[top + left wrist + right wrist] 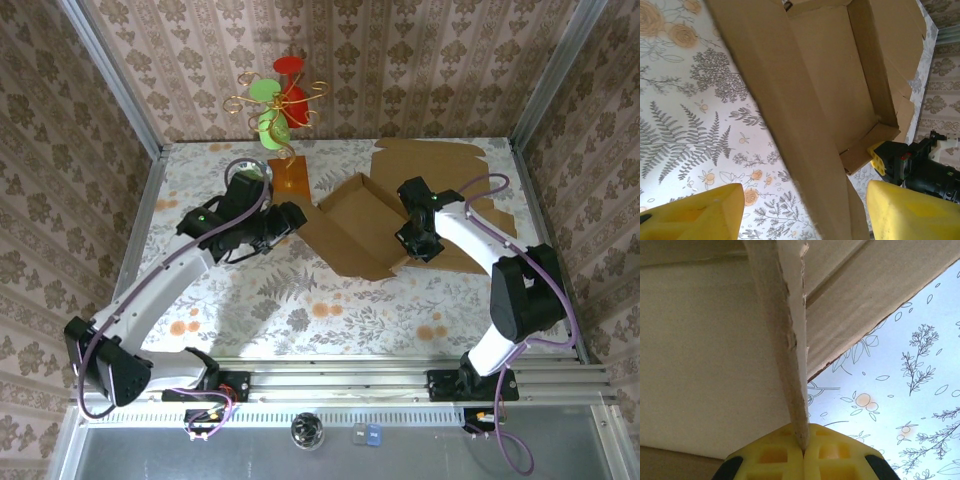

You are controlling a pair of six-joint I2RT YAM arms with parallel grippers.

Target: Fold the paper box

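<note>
My right gripper draws back toward the base with the thin edge of the box's side (pixel 405 258) (pixel 799 427) next and releases it there, since the box lies crooked on the table.
The paper box (pixel 360 225), brown cardboard and partly folded, lies mid-table with side walls raised and flaps spread toward the back right. My left gripper (pixel 290 218) is at its left end. In the left wrist view, the left gripper (pixel 805 217) stands open, and its yellow fingers (pixel 695 215) straddle the box's long front flap (pixel 805 150) without touching it. My right gripper (pixel 415 240) is at the box's right corner. It is shut on the thin edge of a box wall (pixel 790 340), which runs into the closed yellow right gripper (pixel 803 450). The right gripper's yellow tip (pixel 882 157) also shows in the left wrist view.
A gold-wire ornament with red and green discs (pixel 280 100) stands at the back on an orange sheet (pixel 292 175). Beside it is a metal cup (pixel 250 168). Wallpapered walls close in the floral table (pixel 300 310) on three sides. The arm bases sit at the near rail.
</note>
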